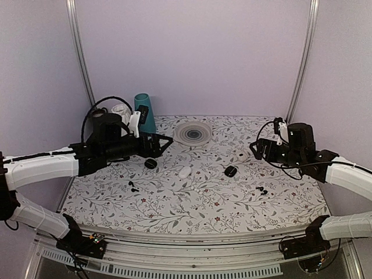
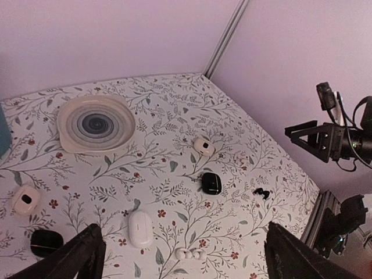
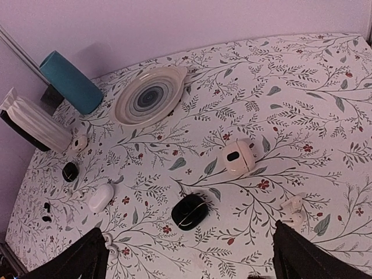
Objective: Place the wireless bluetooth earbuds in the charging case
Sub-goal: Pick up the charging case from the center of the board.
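Observation:
The shut pink case (image 1: 243, 155) (image 3: 239, 158) is below my right gripper and to its left in the top view, so I will move the gripper down and shift it around the case next.
A small glossy pink rounded case (image 3: 238, 157) with a dark oval spot lies shut at mid-right; it also shows in the top view (image 1: 243, 156) and the left wrist view (image 2: 203, 146). A second similar pink case (image 2: 26, 199) lies at the left (image 3: 78, 142). One pair of tiny white earbuds (image 2: 189, 254) lies near the front middle (image 1: 199, 189). A pink pair (image 3: 293, 209) lies near the right gripper. My left gripper (image 1: 163, 143) (image 2: 183, 232) and right gripper (image 1: 254, 150) (image 3: 187, 232) hover open and empty above the table.
A white oval pebble-like object (image 1: 185, 171), two round black cases (image 1: 231, 171) (image 1: 150, 163) and two pairs of black earbuds (image 1: 133, 187) (image 1: 261, 190) lie about. A round plate (image 1: 193, 132), a teal cup (image 1: 145, 112) and a white ribbed object (image 3: 35, 125) are at the back.

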Available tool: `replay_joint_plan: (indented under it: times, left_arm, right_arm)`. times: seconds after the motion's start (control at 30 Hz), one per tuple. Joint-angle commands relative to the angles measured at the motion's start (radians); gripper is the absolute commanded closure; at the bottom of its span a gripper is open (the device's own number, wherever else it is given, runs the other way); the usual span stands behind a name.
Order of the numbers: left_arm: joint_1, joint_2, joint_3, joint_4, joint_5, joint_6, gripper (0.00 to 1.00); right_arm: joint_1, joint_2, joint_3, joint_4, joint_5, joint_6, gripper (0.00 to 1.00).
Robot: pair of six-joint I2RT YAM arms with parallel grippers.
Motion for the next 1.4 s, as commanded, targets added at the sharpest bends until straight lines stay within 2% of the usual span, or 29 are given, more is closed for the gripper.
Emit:
replay_joint_plan:
  times: [0.0, 0.1, 0.23, 0.4, 0.5, 0.63, 0.9, 1.37]
  left_arm:
    - [-0.049, 0.063, 0.02, 0.021, -0.029, -0.073, 0.04]
    - [-0.056, 0.094, 0.031, 0.017, -0.079, -0.076, 0.04]
    - [-0.049, 0.091, 0.042, 0.003, -0.223, -0.12, 0.04]
    - [-0.026, 0.056, -0.004, 0.068, -0.252, -0.114, 0.04]
    - [-0.021, 0.059, -0.014, 0.097, -0.217, -0.089, 0.04]
    - [-0.01, 0.086, 0.005, 0.112, -0.152, -0.086, 0.04]
    - [-0.006, 0.176, 0.097, 0.077, -0.131, -0.071, 0.06]
    - [-0.004, 0.183, 0.119, 0.084, -0.068, -0.096, 0.06]
  right_arm:
    - [-0.011, 0.065, 0.06, -0.022, 0.014, -0.009, 0.01]
    - [-0.037, 0.141, 0.094, 0.013, -0.003, -0.037, 0.01]
    - [-0.047, 0.235, 0.121, 0.072, 0.015, -0.085, 0.01]
    - [-0.06, 0.367, 0.196, 0.057, -0.036, -0.121, 0.0]
    - [-0.069, 0.449, 0.238, 0.037, -0.042, -0.132, 0.01]
    - [-0.112, 0.575, 0.297, 0.03, -0.115, -0.15, 0.08]
    - [-0.148, 0.751, 0.424, -0.021, -0.173, -0.199, 0.17]
    - [-0.148, 0.932, 0.504, -0.048, -0.158, -0.267, 0.23]
